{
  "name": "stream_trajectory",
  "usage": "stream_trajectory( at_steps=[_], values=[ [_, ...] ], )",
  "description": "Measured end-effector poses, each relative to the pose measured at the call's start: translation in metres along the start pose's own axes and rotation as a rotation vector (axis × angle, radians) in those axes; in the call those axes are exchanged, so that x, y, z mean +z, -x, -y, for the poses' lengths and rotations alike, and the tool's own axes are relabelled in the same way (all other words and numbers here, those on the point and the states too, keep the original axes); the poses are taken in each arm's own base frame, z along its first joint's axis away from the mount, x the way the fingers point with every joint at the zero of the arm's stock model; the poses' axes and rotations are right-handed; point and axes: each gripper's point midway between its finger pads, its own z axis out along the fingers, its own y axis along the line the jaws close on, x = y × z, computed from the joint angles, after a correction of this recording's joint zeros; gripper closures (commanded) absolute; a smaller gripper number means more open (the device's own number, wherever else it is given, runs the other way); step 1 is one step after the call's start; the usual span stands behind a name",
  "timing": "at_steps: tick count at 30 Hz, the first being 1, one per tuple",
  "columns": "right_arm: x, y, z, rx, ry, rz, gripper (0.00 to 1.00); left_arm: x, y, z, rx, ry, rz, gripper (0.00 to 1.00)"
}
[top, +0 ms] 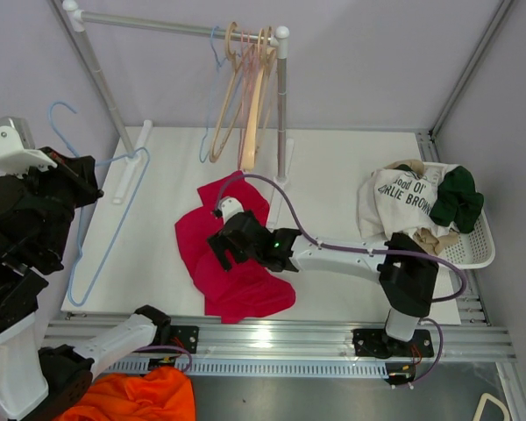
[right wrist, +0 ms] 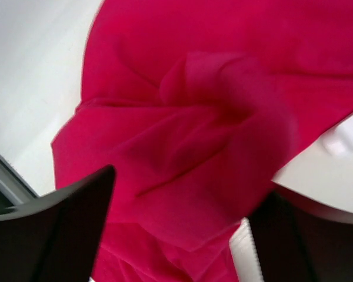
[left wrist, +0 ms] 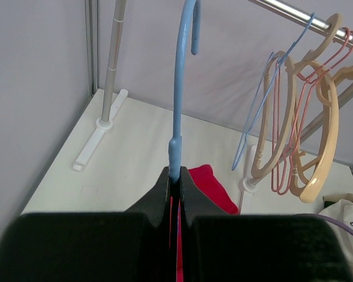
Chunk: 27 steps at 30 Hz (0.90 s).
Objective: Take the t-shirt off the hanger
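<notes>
The right gripper comes down into the folds of the red t-shirt's bunched middle next and closes on them. That middle lies just below the gripper's open fingers.
The red t-shirt lies crumpled flat on the white table, off the hanger. The bare blue wire hanger hangs at the left, held up above the table's left edge. My left gripper is shut on the blue hanger's neck, with its hook pointing up. My right gripper is open and hovers low over the middle of the shirt. In the right wrist view the red t-shirt fills the space between the wide-apart fingers of that gripper; nothing is gripped.
A metal rack at the back holds several wooden, pink and blue hangers. A white basket with crumpled clothes stands at the right. An orange cloth lies below the table's near edge at the left.
</notes>
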Motion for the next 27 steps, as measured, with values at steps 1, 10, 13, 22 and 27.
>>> stream_trajectory(
  at_steps=[1, 10, 13, 22, 27],
  values=[
    [0.004, -0.007, 0.0, -0.004, -0.006, -0.015, 0.01, 0.0, 0.0, 0.0, 0.002, -0.001, 0.004, 0.99],
    [0.054, -0.061, -0.01, -0.044, -0.043, -0.162, 0.01, 0.002, -0.002, 0.0, 0.011, -0.004, 0.014, 0.99],
    [0.067, -0.082, -0.012, -0.067, -0.055, -0.211, 0.02, 0.002, -0.004, 0.0, 0.014, -0.003, 0.011, 0.99],
    [0.056, -0.084, -0.018, -0.025, -0.016, -0.241, 1.0, 0.007, -0.004, 0.002, 0.02, -0.005, 0.018, 0.99],
    [-0.027, -0.083, 0.02, 0.031, -0.058, -0.267, 1.0, 0.022, 0.003, 0.003, 0.065, 0.031, 0.052, 0.99]
  ],
)
